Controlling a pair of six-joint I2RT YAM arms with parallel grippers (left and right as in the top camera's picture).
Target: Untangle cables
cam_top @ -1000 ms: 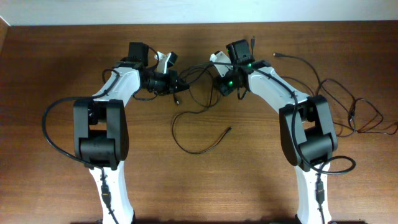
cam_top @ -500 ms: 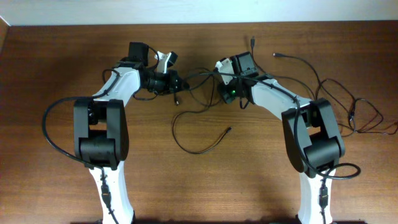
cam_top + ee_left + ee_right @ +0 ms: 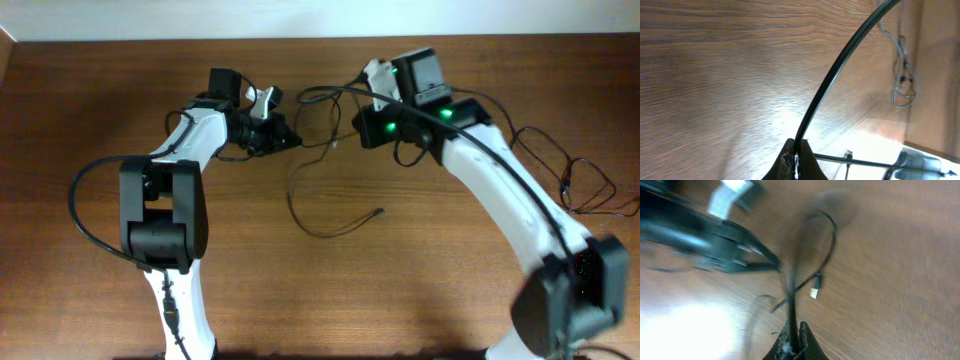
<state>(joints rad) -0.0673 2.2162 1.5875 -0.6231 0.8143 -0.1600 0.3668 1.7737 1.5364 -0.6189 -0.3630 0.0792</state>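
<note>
I should lift the cable with my left gripper, then lower it toward the right in the overhead view and release it on the tabletop between the arms, clear of the sprawled loops.
Thin black cables run between my two grippers at the table's back middle, with a loose loop [image 3: 318,225] trailing toward the front and ending in a small plug [image 3: 379,211]. My left gripper [image 3: 290,140] is shut on a cable [image 3: 840,70] that arcs away up and to the right. My right gripper [image 3: 362,128] is raised and shut on a cable [image 3: 791,300], with a silver plug [image 3: 815,291] hanging beyond it. More cables sprawl in loops at the right [image 3: 580,185].
The wooden table [image 3: 100,100] ends at a pale wall along the back. A thicker black wire [image 3: 85,215] loops off the left arm's base. Both arm bases stand at the front edge.
My right arm has lifted and swung toward the back right, pulling its cable up. The loose loop and its plug have shifted slightly right. My left gripper has barely moved.
</note>
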